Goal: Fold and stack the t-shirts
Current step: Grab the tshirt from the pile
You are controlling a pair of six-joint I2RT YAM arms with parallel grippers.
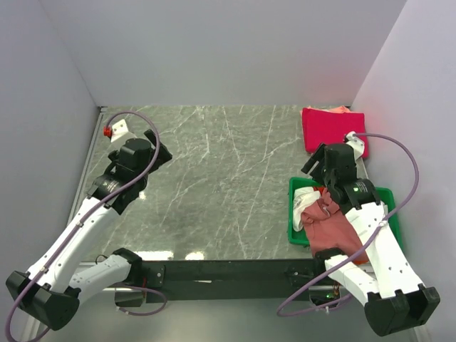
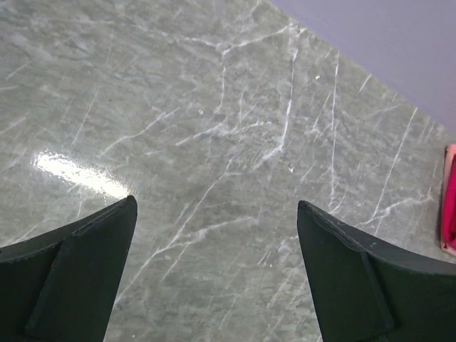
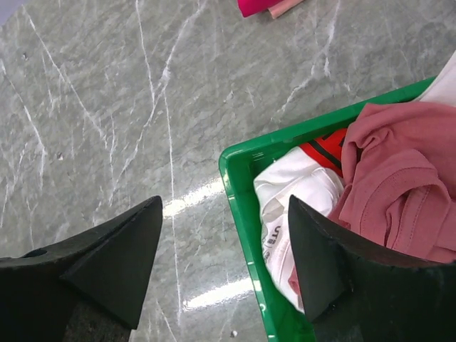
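Note:
The salmon-red t-shirt's bunched fold [image 1: 325,205] [image 3: 400,179] is below and back toward the base, so the robot's right gripper will next move back and down onto it, where the cloth stands up.
A folded crimson-pink t-shirt [image 1: 330,128] lies on the marble table at the back right; its edge shows in the left wrist view [image 2: 449,214] and the right wrist view [image 3: 267,6]. A green tray [image 1: 296,214] at the right holds a crumpled salmon-red t-shirt [image 1: 329,222], a white t-shirt [image 1: 308,196] and an orange one [image 3: 324,148]. My right gripper [image 3: 224,246] is open and empty above the tray's left rim [image 3: 239,192], next to the white shirt [image 3: 296,192] and salmon shirt [image 3: 399,185]. My left gripper [image 2: 217,242] is open and empty over bare table at the left.
A small white block with a red knob [image 1: 114,129] is part of the left arm's wrist. Grey walls enclose the table on three sides. The right arm [image 1: 377,249] covers part of the tray. Bare marble [image 1: 228,178] lies between the arms.

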